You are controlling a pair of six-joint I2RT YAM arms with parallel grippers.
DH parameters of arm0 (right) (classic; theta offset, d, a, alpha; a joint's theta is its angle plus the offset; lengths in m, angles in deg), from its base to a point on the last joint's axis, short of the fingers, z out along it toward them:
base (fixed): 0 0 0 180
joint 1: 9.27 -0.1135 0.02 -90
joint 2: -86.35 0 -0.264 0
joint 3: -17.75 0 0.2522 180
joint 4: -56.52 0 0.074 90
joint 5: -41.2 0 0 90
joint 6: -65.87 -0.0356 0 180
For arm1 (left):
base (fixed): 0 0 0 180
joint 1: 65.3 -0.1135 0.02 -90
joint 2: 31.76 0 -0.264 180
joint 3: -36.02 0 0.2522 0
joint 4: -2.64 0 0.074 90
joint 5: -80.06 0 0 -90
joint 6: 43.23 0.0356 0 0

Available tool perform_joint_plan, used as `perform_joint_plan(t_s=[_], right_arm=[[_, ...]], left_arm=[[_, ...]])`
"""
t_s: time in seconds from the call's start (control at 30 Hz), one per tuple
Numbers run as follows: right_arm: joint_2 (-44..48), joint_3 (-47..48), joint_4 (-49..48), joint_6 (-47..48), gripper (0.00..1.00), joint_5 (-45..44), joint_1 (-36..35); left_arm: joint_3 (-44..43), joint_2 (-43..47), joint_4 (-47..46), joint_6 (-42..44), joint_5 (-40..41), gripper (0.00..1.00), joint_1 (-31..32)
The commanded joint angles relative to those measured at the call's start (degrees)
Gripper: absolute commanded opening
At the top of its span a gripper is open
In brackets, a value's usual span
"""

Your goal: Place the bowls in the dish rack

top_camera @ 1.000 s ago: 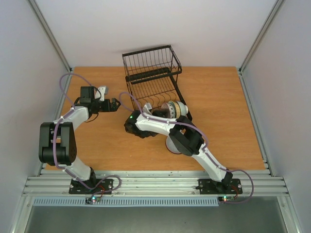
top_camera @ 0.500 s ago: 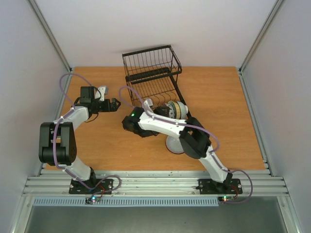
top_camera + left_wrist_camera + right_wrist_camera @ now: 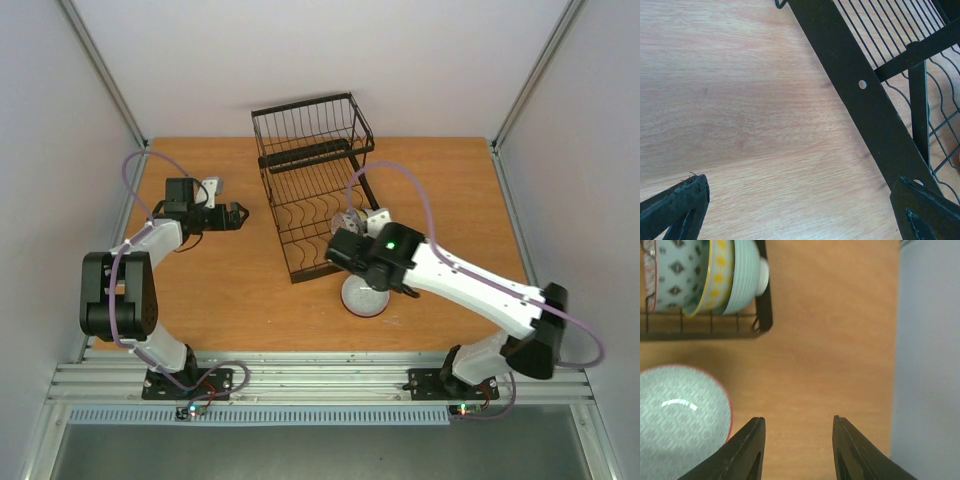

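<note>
I need to lower my right gripper next toward the left in its wrist view, with its fingers on both sides of the bowl's red rim nearest them, because this bowl is still outside the rack (image 3: 312,150).
The black wire dish rack (image 3: 312,150) stands mid-table, its basket end at the back. Three bowls stand on edge in its near end (image 3: 350,220): in the right wrist view, a blue patterned one (image 3: 675,275), a yellow-dotted one (image 3: 717,275) and a pale green ribbed one (image 3: 742,275). A pale green bowl with a red rim (image 3: 680,420) sits on the table just off the rack's near end (image 3: 365,297). My right gripper (image 3: 799,418) is open and empty, raised over bare table right of that bowl. My left gripper (image 3: 800,182) is open and empty beside the rack's left rail (image 3: 875,105).
The right arm's forearm (image 3: 470,285) stretches across the near right of the table. The grey side wall (image 3: 930,360) bounds the table on the right. The left gripper (image 3: 238,215) sits low on the left half of the wooden table (image 3: 200,290).
My right arm has swung from the rack's near left corner over to its near right end, its elbow now far out to the right. The left arm has not moved.
</note>
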Motion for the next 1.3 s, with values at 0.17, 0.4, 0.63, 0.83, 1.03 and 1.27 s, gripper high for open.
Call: perform_joint_plan(t_s=[0.17, 0.4, 0.63, 0.83, 1.03, 1.27], right_arm=[[10.39, -15.95, -18.21, 6.42, 0.37, 25.58, 6.70], [9.83, -24.30, -28.40, 8.41, 0.35, 35.01, 12.39], [5.52, -27.09, -32.94, 9.64, 0.32, 37.02, 15.59], [3.31, -27.62, -33.12, 9.33, 0.31, 34.93, 16.39], [4.41, -27.68, -31.57, 8.58, 0.30, 33.36, 16.43], [6.87, -27.82, -29.12, 7.69, 0.30, 31.72, 16.43]], left_arm=[[-0.58, 1.21, -2.02, -0.27, -1.06, 0.99, 0.31], [-0.45, 1.76, -1.88, -0.08, -0.66, 0.99, 0.20], [-0.47, 1.56, -1.82, 0.00, -0.51, 0.99, 0.25], [-0.45, 1.33, -1.74, 0.28, -0.18, 0.99, 0.24], [-0.53, 1.04, -1.78, 0.28, -0.17, 0.99, 0.25], [-0.54, 0.74, -1.72, 0.37, -0.26, 0.99, 0.20]])
